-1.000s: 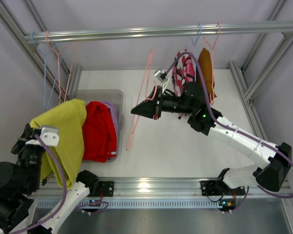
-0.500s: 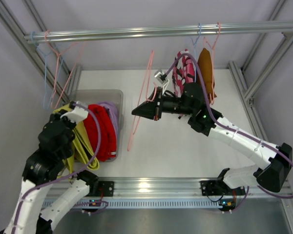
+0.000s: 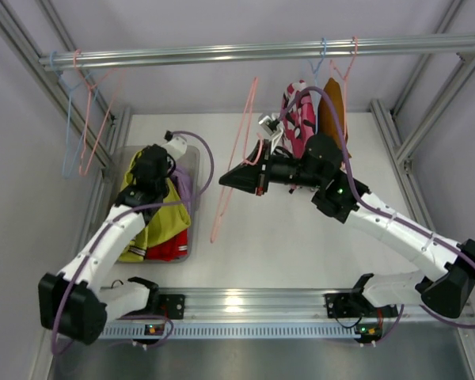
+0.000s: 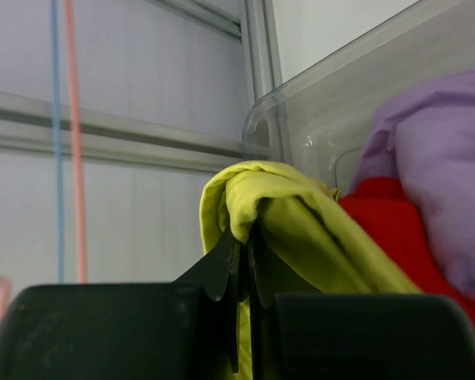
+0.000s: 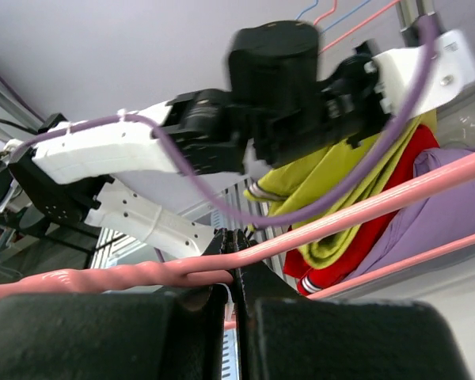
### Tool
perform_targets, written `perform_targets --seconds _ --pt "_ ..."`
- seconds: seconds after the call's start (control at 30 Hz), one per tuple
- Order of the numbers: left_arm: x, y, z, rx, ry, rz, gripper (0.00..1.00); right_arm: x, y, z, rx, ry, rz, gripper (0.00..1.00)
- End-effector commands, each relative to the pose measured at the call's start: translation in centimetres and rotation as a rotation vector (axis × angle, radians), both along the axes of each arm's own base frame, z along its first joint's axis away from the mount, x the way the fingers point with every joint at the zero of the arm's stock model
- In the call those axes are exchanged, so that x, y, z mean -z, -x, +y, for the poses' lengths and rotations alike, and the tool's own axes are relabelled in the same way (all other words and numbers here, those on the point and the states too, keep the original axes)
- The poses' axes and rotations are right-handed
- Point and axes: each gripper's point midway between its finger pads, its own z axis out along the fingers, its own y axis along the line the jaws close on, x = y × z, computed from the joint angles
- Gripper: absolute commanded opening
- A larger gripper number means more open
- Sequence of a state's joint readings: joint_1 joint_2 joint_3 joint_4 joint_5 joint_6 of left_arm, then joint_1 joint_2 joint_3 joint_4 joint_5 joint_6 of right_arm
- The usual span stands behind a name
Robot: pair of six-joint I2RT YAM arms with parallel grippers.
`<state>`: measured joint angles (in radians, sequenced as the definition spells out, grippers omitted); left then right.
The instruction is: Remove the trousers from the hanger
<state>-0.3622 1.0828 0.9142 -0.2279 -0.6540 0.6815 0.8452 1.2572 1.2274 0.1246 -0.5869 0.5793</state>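
The yellow-green trousers (image 3: 154, 222) already hang down inside. My left gripper will go farther down into the clear bin (image 3: 191, 158) next, tipping its fingers downward to let go of the fold.
The yellow-green trousers (image 3: 154, 222) hang in a bunch from my left gripper (image 3: 145, 190) and drape into the clear bin (image 3: 191, 158). In the left wrist view the left gripper (image 4: 246, 237) is shut on a fold of the yellow-green trousers (image 4: 301, 218). Beside them in the bin lie the red trousers (image 4: 388, 229) and the lilac trousers (image 4: 443, 166). My right gripper (image 3: 222, 180) holds the bare pink hanger (image 3: 239, 150) in mid-air right of the bin. In the right wrist view the right gripper (image 5: 234, 255) is shut on the hanger's wire (image 5: 364, 207).
A metal rail (image 3: 253, 52) crosses the back. Empty pink and blue hangers (image 3: 79, 127) hang from it at the left. A pink patterned garment (image 3: 302, 119) and a brown one (image 3: 333, 111) hang on the right, close behind my right arm. Frame posts line both sides.
My left arm swung from the near left corner out over the bin, carrying the yellow-green trousers down onto the red pair. My right arm drifted slightly right with the hanger.
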Motion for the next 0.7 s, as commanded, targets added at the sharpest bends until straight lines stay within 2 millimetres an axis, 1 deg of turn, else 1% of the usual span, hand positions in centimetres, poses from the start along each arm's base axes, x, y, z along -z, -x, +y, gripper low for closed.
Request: perform_targets --seconds 0.0,0.03,0.07,0.1,0.13,0.2,0.23,0.27,0.33,0.37,0.4,0.43,0.47,0.5,0.53,0.57,0.6,0.63,0.67 --pt "1.8 -4.7 0.9 -0.025 0.116 -0.052 0.00 -1.9 0.0 -1.5 0.033 -0.039 -0.064 0.00" --pt "2.5 -5.4 1.5 -0.026 0.131 -0.044 0.00 -1.9 -0.1 -1.5 0.037 -0.038 -0.064 0.00" --pt "3.3 -5.7 1.6 -0.021 0.139 -0.028 0.00 -2.0 -0.1 -1.8 0.042 -0.040 -0.066 0.00" --pt "4.5 -6.2 1.4 -0.010 0.151 -0.007 0.00 -1.7 -0.2 -1.8 0.045 -0.036 -0.064 0.00" --pt "5.1 -6.7 0.9 0.030 0.178 -0.005 0.00 -1.8 -0.3 -1.9 0.048 -0.037 -0.065 0.00" --pt "7.9 -6.8 0.2 0.075 0.196 0.057 0.00 -1.8 -0.5 -2.1 0.053 -0.041 -0.065 0.00" --pt "8.6 -7.0 0.0 0.083 0.208 0.066 0.00 -1.9 -0.5 -2.1 0.054 -0.042 -0.064 0.00" --pt "9.4 -7.2 -0.8 0.126 0.237 0.095 0.00 -1.9 -0.5 -2.1 0.054 -0.043 -0.067 0.00" --pt "11.4 -7.2 -0.6 0.096 0.286 0.161 0.00 -2.1 -0.6 -2.2 0.056 -0.047 -0.077 0.00" --pt "10.8 -7.7 -1.4 0.131 0.331 0.182 0.00 -2.2 -0.6 -2.2 0.057 -0.047 -0.081 0.00" --pt "10.8 -7.8 -1.5 0.124 0.358 0.196 0.00 -2.2 -0.6 -2.2 0.058 -0.046 -0.083 0.00" --pt "11.0 -7.2 -1.5 0.119 0.383 0.236 0.00 -2.3 -0.6 -2.3 0.062 -0.046 -0.087 0.00" --pt "10.3 -7.2 -1.9 0.137 0.395 0.236 0.02 -2.4 -0.6 -2.3 0.060 -0.046 -0.087 0.00" --pt "8.3 -7.1 -2.3 0.165 0.413 0.203 0.16 -2.3 -0.8 -2.3 0.067 -0.044 -0.079 0.00" --pt "7.2 -6.8 -2.6 0.179 0.425 0.186 0.34 -2.3 -0.7 -2.3 0.067 -0.045 -0.076 0.00" --pt "6.8 -6.0 -2.7 0.186 0.436 0.208 0.49 -2.2 -0.8 -2.3 0.069 -0.044 -0.068 0.00" --pt "4.1 -5.5 -3.2 0.220 0.454 0.164 0.61 -2.2 -1.0 -2.3 0.077 -0.047 -0.064 0.00" --pt "3.0 -5.0 -3.4 0.229 0.468 0.151 0.68 -2.1 -1.1 -2.2 0.082 -0.047 -0.058 0.00" --pt "2.1 -4.4 -3.5 0.236 0.475 0.148 0.73 -2.1 -1.1 -2.2 0.086 -0.048 -0.048 0.00"
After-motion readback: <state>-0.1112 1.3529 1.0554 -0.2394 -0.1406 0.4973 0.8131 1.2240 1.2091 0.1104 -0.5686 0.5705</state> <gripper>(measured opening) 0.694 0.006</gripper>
